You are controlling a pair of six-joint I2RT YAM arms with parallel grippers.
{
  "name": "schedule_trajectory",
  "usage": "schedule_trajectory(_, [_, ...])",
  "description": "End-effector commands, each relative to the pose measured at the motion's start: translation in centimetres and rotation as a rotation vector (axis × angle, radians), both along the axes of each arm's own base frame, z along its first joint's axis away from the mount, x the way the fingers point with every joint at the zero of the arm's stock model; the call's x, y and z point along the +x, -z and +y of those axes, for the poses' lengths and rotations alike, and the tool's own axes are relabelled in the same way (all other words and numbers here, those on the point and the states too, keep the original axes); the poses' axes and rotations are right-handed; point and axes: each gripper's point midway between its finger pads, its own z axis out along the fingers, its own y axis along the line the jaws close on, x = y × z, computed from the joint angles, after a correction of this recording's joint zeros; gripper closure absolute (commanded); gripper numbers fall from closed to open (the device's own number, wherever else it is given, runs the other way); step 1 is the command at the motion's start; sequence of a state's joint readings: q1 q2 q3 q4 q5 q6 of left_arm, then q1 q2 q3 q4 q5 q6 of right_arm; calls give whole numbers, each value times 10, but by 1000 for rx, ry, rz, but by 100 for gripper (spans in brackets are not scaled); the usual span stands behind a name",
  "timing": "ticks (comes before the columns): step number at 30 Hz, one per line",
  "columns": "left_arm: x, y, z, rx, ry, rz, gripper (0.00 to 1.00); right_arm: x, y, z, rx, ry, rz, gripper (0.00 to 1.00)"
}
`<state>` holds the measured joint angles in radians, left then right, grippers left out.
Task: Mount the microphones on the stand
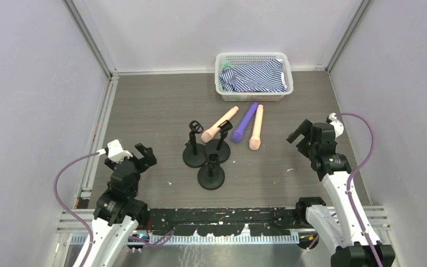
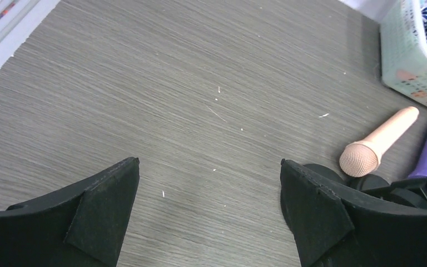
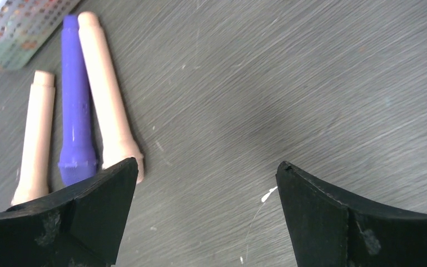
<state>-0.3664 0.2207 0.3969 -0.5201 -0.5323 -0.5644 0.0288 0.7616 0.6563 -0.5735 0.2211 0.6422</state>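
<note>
The second peach-pink microphone is nearest. Its handle comes next for my right gripper, which shifts to the left in the top view, then lowers around it.
Three microphones lie on the table in front of the basket: a peach-pink one [image 1: 219,124] on the left, a purple one [image 1: 244,122] in the middle, and a second peach-pink one [image 1: 256,128] on the right. Three black stands [image 1: 210,172] with round bases stand close together just left of and below them, their clips empty. My left gripper [image 1: 132,155] is open and empty, left of the stands. My right gripper [image 1: 303,133] is open and empty, right of the microphones. The right wrist view shows all three microphones, the purple one [image 3: 77,111] in the middle.
A white plastic basket [image 1: 253,95] holding striped cloth sits at the back centre. Grey walls close in both sides and the back. A metal rail runs along the left edge and the near edge.
</note>
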Motion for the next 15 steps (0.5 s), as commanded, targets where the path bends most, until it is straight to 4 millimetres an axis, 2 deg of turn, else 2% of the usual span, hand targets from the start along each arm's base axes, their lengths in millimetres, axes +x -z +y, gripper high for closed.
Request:
schedule_trajectory(1, [-2,-5,-2,0,37,-73,0,6,-12,34,115,-155,0,1])
schedule_trajectory(6, [2,2,3,11,-1,-96,0,13,-11,56,211,-231,76,4])
schedule_trajectory(10, [5,3,0,18,17,-81,0,21,-10,78,285,-307,88,7])
schedule_trajectory(15, [6,5,-1,19,17,-75,0,33,2,96,245,-354,129,8])
